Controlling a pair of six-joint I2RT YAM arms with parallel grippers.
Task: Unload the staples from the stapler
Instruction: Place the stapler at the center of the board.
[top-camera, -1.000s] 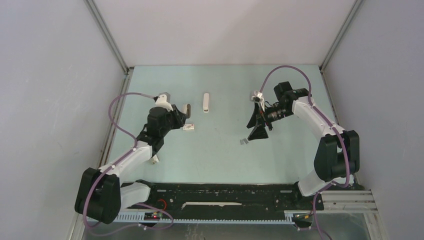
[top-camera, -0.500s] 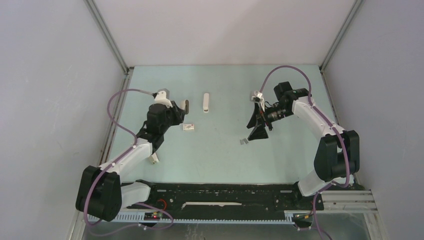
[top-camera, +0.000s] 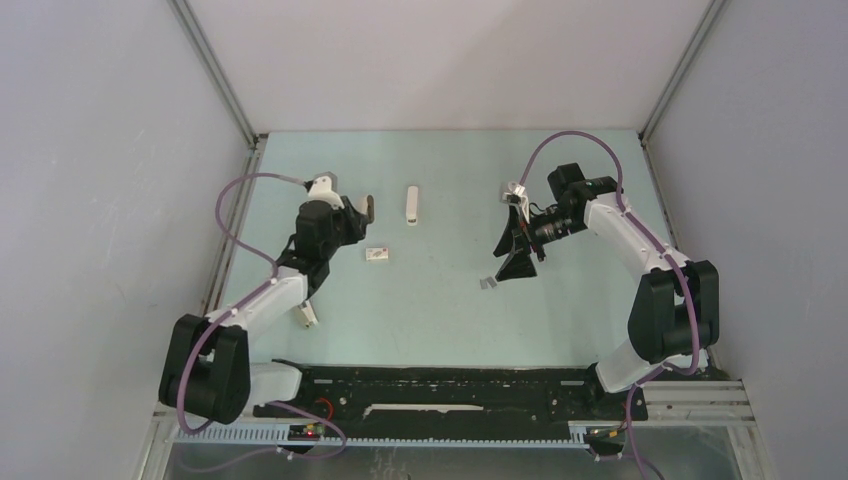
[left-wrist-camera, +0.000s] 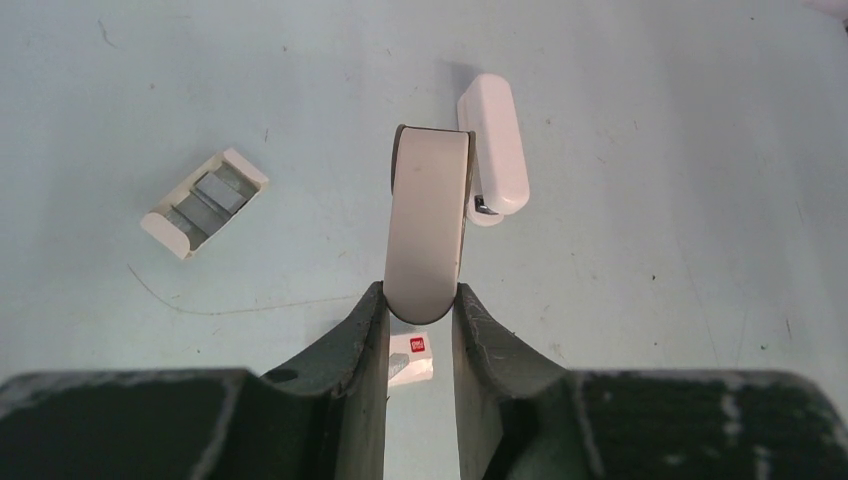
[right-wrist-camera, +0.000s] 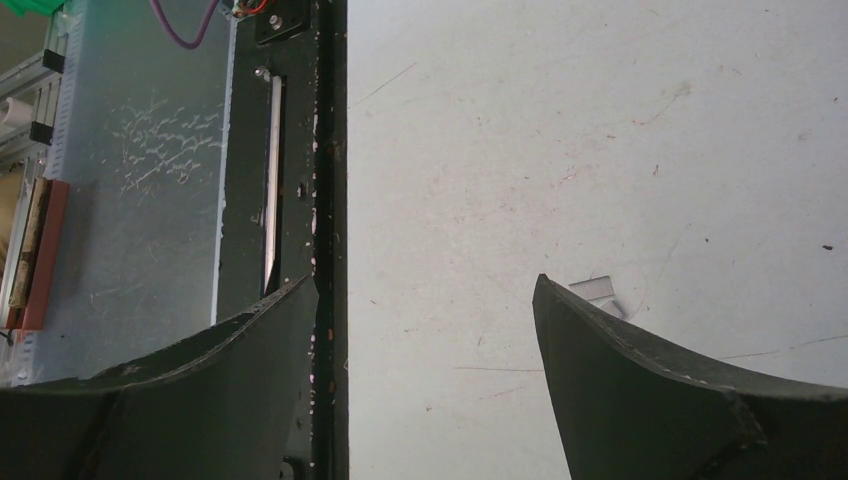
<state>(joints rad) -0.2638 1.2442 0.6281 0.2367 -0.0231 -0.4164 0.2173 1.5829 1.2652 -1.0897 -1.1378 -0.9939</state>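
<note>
The pale grey-beige stapler (top-camera: 367, 207) is still hanging in the air. Next I will lower my left gripper toward the slim white stapler, onto the bare table beside it.
My left gripper (left-wrist-camera: 420, 300) is shut on the rear end of the pale grey-beige stapler (left-wrist-camera: 427, 220) and holds it above the table; both also show in the top view, the gripper (top-camera: 360, 214) and the stapler (top-camera: 367, 207). A short silvery strip of staples (top-camera: 488, 284) lies on the table just below my right gripper (top-camera: 503, 262). The right gripper is open and empty. In the right wrist view (right-wrist-camera: 425, 283) the staples (right-wrist-camera: 598, 291) peek out behind the right finger.
A slim white stapler (left-wrist-camera: 495, 150) lies just beyond the held one, and shows in the top view (top-camera: 411, 205). An open white box of staple strips (left-wrist-camera: 203, 202) lies to the left. A small red-labelled box (left-wrist-camera: 415, 355) lies under the left fingers. The black base rail (right-wrist-camera: 330, 200) runs along the near edge.
My left gripper has moved toward the back with the stapler, away from the small white box. The right arm has not moved.
</note>
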